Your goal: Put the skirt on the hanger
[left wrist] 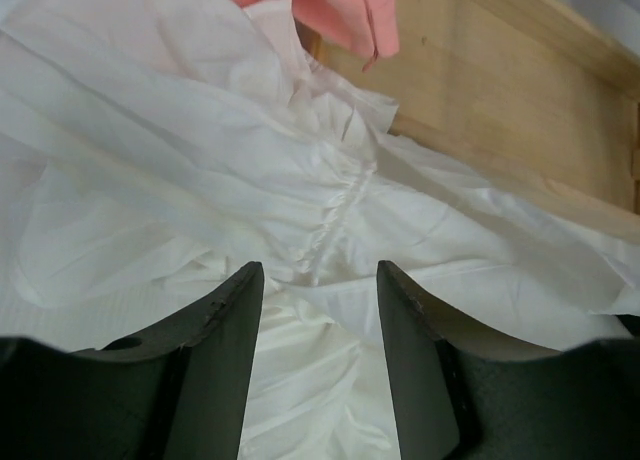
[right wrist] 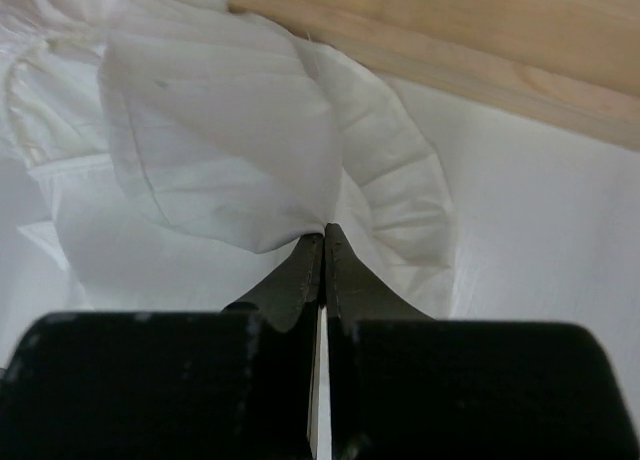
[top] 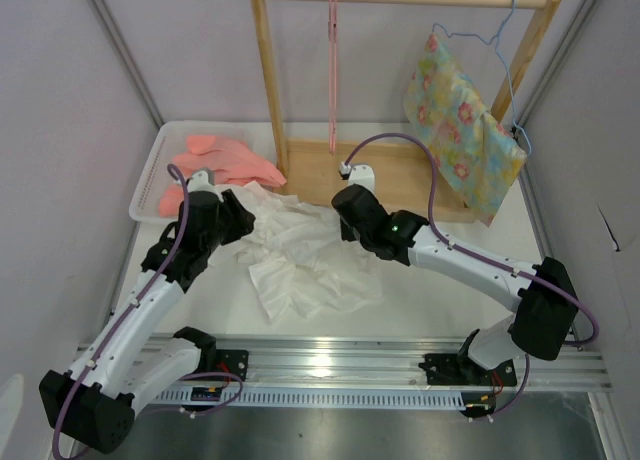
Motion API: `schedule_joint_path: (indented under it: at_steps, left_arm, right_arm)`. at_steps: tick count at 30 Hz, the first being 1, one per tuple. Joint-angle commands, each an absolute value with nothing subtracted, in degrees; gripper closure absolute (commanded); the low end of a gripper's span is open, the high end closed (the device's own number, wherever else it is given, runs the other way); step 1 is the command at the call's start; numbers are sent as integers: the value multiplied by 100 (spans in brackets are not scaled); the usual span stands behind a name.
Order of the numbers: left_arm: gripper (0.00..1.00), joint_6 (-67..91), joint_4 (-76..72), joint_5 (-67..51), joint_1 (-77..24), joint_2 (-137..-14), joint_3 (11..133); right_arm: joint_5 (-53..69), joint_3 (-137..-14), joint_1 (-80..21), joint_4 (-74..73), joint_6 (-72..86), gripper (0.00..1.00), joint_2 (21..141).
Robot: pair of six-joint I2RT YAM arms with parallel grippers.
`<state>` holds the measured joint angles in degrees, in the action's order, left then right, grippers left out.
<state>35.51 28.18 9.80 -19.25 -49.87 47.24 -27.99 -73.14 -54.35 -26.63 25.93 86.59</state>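
Note:
My left gripper moves toward the right in the top view next, and lowers onto the skirt's raised left edge, away from the gathered seam.
The white ruffled skirt (top: 300,255) lies crumpled on the table between the two arms. The pink wire hanger (top: 332,60) hangs from the wooden rail, seen edge-on. My left gripper (left wrist: 320,280) is open, its jaws on either side of skirt fabric (left wrist: 200,160) by the gathered waist seam. In the top view it is at the skirt's left edge (top: 240,220). My right gripper (right wrist: 323,232) is shut on a fold of the skirt's ruffle (right wrist: 230,130), at the skirt's upper right edge (top: 345,220).
A wooden rack (top: 270,70) with a base board (top: 400,175) stands at the back. A light blue hanger (top: 495,40) on it carries a yellow floral cloth (top: 460,130). A white tray (top: 150,175) at the left holds salmon-pink clothes (top: 225,160).

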Motion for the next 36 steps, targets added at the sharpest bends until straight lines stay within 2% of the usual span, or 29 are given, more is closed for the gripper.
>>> schedule_joint_path:
  at_steps: [1,8,17,25,29,36]
  left_arm:
    - [45,3604,2409,712,-2153,-5202,4535]
    - [41,3604,2259,1221,-2952,-5668,4509]
    - [37,3516,2347,1581,-2971,-5854,4570]
    - [33,3682,2233,1995,-2822,-6231,4483]
    - [34,3779,1916,1626,-2347,-6485,4298]
    - [34,3534,1688,1416,-2259,-7215,4605]
  right_arm:
    - [-2698,-6760,-5300,-2557,2725,100,8306]
    - [-2786,-5767,-4519,-2803,2856,100,7621]
    - [-2540,-4931,-3753,-2953,2909,100,7066]
    - [-2426,-4957,-3665,-2936,2909,95,7277]
    - [-2417,-4975,-3630,-2997,2874,94,7233]
    - [-2303,-5018,-3621,-3006,2874,91,7119]
